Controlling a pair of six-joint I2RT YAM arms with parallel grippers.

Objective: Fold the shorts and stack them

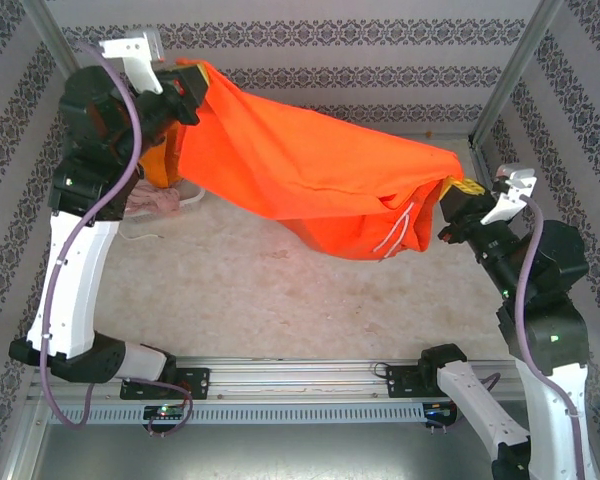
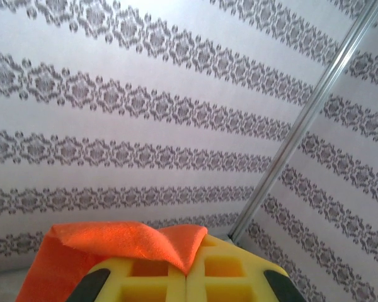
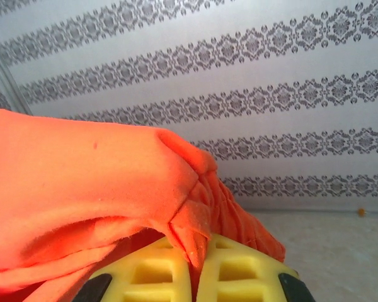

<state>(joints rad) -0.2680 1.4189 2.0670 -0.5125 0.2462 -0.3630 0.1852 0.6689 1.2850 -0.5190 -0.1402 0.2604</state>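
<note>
Next, my right gripper comes down and moves outward over the bare beige tabletop to release the shorts' gathered waist (image 3: 205,207), because the shorts still hang in the air.
The bright red-orange shorts (image 1: 300,170) hang stretched in the air between my two grippers, sagging toward the right, with white drawstrings (image 1: 395,235) dangling. At the back left my left gripper (image 1: 185,98) is shut on one corner; its wrist view has the cloth edge (image 2: 132,242) pinched between the yellow pads (image 2: 187,274). On the right, my right gripper (image 1: 458,205) is shut on the gathered waist (image 3: 205,207), which is clamped between its pads (image 3: 198,267). The dusty pink shorts (image 1: 158,200) lie crumpled on the table under my left arm. A yellow-orange patch (image 1: 157,163) shows just above them.
Patterned walls enclose the beige table (image 1: 260,290). Metal frame posts stand at the back left (image 1: 55,35) and back right (image 1: 510,70). A mounting rail (image 1: 300,375) runs along the near edge.
</note>
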